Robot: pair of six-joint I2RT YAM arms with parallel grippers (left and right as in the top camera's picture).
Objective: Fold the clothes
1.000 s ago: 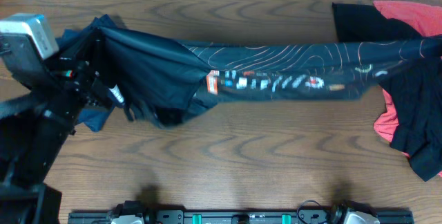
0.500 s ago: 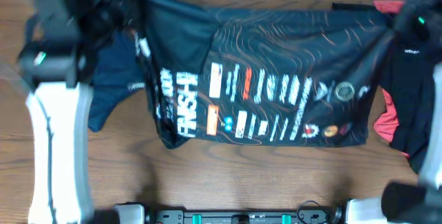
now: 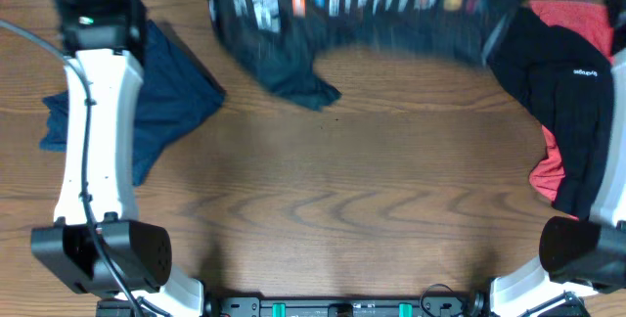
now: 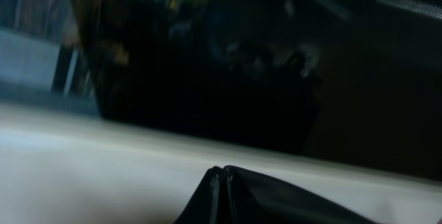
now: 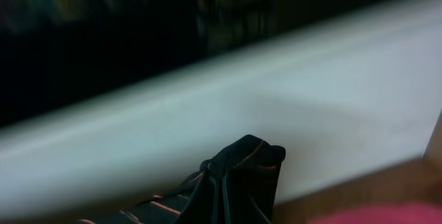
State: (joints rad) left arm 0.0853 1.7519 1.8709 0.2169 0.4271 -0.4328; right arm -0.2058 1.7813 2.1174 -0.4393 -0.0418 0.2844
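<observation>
Next, my left gripper draws back and down to release the jersey (image 3: 372, 4) on the bare near wood, which lies below and back of it, clear of clothes.
Of the clothes, the black jersey (image 3: 372, 4) with orange contour lines and white and red lettering hangs stretched and blurred along the far edge of the table, one corner (image 3: 305, 87) drooping onto the wood. My left gripper (image 4: 222, 181) is shut on a fold of black cloth (image 4: 276, 200). My right gripper (image 5: 219, 182) is shut on a bunched corner of the jersey (image 5: 248, 165) with orange lines. In the overhead view both sets of fingers are hidden past the top edge; both arms show, the right one along the right edge.
A navy garment (image 3: 161, 102) lies crumpled at the left under the left arm. A plain black garment (image 3: 572, 112) lies over a red one (image 3: 548, 175) at the right edge. A dark rail (image 3: 342, 307) runs along the near edge of the wooden table (image 3: 342, 190).
Both arms have swung the jersey up and towards the far edge; it no longer lies spread across the middle. The navy garment at the left is uncovered.
</observation>
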